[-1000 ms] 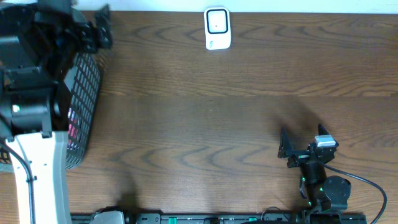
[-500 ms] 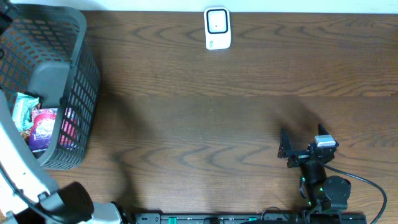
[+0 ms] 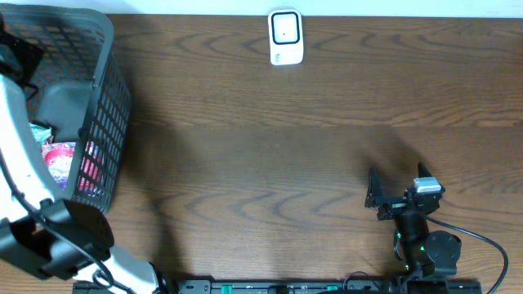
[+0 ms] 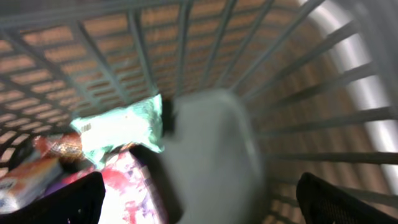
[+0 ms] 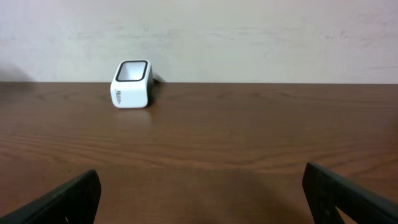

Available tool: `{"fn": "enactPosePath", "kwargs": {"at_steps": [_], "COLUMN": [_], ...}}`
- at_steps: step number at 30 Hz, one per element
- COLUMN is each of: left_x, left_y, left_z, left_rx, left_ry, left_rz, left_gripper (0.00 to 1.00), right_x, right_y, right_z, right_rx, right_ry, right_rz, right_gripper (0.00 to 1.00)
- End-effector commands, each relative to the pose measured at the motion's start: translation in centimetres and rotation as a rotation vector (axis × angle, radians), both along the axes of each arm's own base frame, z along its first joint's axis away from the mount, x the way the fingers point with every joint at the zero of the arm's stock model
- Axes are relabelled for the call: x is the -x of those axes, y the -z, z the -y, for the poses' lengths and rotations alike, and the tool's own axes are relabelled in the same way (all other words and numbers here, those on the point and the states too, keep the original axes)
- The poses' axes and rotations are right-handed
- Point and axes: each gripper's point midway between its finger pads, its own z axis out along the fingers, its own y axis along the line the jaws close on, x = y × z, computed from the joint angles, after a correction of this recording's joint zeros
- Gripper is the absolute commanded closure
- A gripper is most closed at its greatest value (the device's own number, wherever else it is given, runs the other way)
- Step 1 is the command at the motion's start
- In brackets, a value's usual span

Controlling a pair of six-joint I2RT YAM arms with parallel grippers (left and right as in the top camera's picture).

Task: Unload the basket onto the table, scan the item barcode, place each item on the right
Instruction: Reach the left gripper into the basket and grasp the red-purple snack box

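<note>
I need to bring my left gripper down into the basket to the red-and-purple packet's edge, because the basket's grey bottom beside it has room for a finger.
A white barcode scanner stands at the table's far edge, and it also shows in the right wrist view as the scanner. Items lie in the grey basket at the left: a mint-green packet, a red-and-purple packet and an orange one. My left gripper hangs open above them inside the basket, holding nothing. In the overhead view it is mostly cut off at the left edge. My right gripper rests open and empty near the front right, facing the scanner.
The basket's grey mesh walls surround the left gripper closely. The left arm's white link crosses the basket's left side. Bare wooden table lies between the basket, the scanner and the right arm.
The left arm has swung across the basket; its white link now lies along the basket's left side and the items inside show. The right arm has not moved.
</note>
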Motion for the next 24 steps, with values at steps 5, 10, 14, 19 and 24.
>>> {"fn": "enactPosePath", "kwargs": {"at_steps": [5, 10, 14, 19, 24], "left_x": [1.1, 1.4, 1.9, 3.1, 4.3], "left_y": [7.6, 12.2, 14.9, 17.6, 19.0], "left_z": [0.4, 0.9, 1.3, 1.9, 2.5], "left_rx": [0.091, 0.151, 0.182, 0.218, 0.239], "left_ry": [-0.141, -0.136, -0.143, -0.183, -0.223], "left_rz": [-0.226, -0.355, -0.432, -0.499, -0.530], "left_gripper": [0.02, 0.02, 0.02, 0.02, 0.02], "right_x": [0.0, 0.0, 0.0, 0.0, 0.0], "right_y": [0.0, 0.0, 0.0, 0.1, 0.0], "right_z": [0.4, 0.4, 0.4, 0.4, 0.4], "right_rx": [-0.006, -0.006, -0.006, -0.006, -0.006], "right_ry": [0.015, 0.015, 0.015, 0.015, 0.015], "right_rz": [0.000, 0.000, 0.000, 0.000, 0.000], "right_gripper": [0.01, 0.01, 0.01, 0.01, 0.01]}}
